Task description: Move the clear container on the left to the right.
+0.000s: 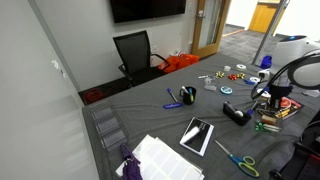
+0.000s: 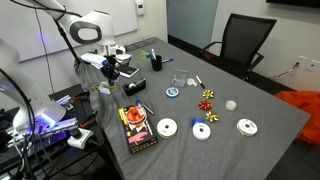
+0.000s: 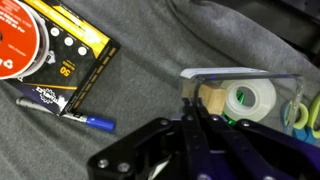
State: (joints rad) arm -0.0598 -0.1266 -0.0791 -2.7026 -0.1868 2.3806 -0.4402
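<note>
My gripper lowers a little toward the blue marker next and releases the clear container's side, as the grey cloth (image 2: 119, 99) (image 3: 156, 96) beside that marker lies below my fingers.
In the wrist view the clear container (image 3: 240, 73) is held above the grey cloth, with a white tape roll, a tan block and green bits inside it. My gripper (image 3: 193, 105) has its jaws pressed together on the container's near left wall. In both exterior views the gripper (image 1: 263, 98) (image 2: 112, 72) is low over the table edge near the robot base. The container shows just below it there. The container is lifted.
An orange-and-black disc box (image 3: 50, 45) (image 2: 138, 127) and a blue marker (image 3: 70, 112) lie beside the container, and green scissor handles (image 3: 300, 110) are close by. Discs (image 2: 201, 131), bows (image 2: 208, 97), another small clear box (image 2: 181, 77), a black cup (image 2: 156, 62) and a dark white-rimmed panel (image 1: 197, 135) are spread over the table.
</note>
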